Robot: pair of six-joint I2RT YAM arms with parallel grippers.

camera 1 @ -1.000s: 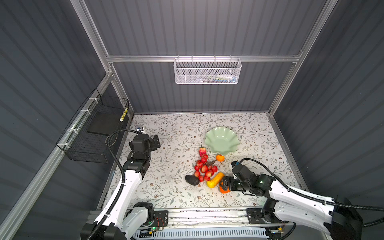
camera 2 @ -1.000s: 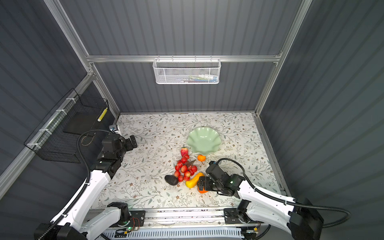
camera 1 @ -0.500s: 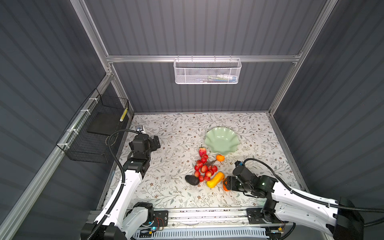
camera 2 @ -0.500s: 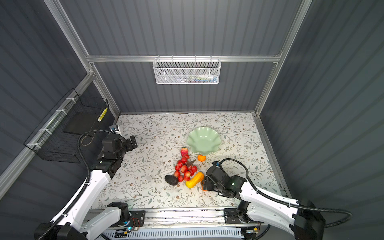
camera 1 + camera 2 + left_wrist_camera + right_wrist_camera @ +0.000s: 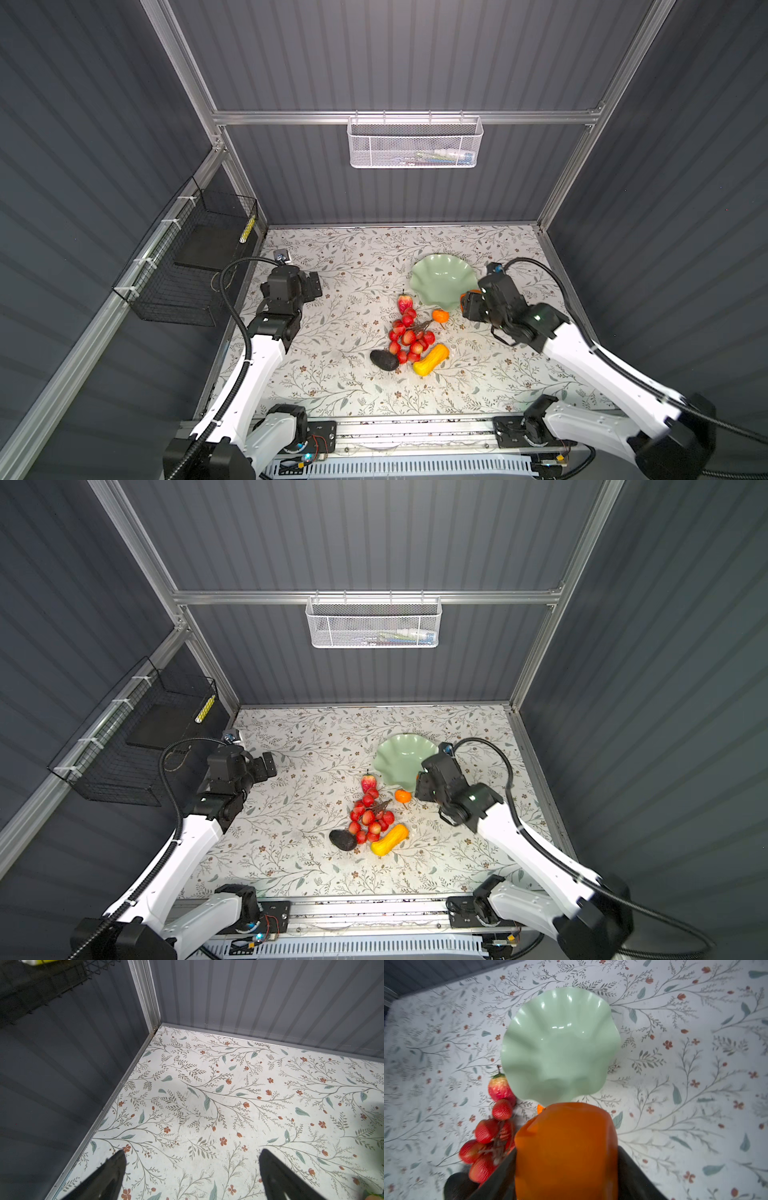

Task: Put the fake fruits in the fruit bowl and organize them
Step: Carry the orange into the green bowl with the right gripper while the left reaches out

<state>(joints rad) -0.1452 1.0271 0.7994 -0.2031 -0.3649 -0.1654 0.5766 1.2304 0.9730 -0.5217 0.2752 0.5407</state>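
I will next move my right gripper outward over the hollow of the fruit bowl (image 5: 564, 1050), go down and release the orange bell pepper (image 5: 566, 1151) there, as the bowl is empty.
The orange bell pepper fills the space between the fingers of my right gripper (image 5: 467, 301), which is shut on it and held above the table beside the near right rim of the empty pale green fruit bowl (image 5: 442, 278). On the table in front of the bowl lie the small tangerine (image 5: 440, 316), the strawberry (image 5: 405, 302), the bunch of red balls (image 5: 409, 338), the dark avocado (image 5: 384, 360) and the yellow-orange gourd (image 5: 431, 359). My left gripper (image 5: 313, 284) hovers open and holds nothing at the far left.
A black wire basket (image 5: 187, 266) hangs on the left wall. A white mesh basket (image 5: 415, 143) hangs on the back wall. Metal frame posts and grey walls close in the floral table (image 5: 353, 257) on three sides.
My right gripper has closed on the orange bell pepper at the table's front, lifted it and carried it back to the bowl's rim. The left arm has not moved.
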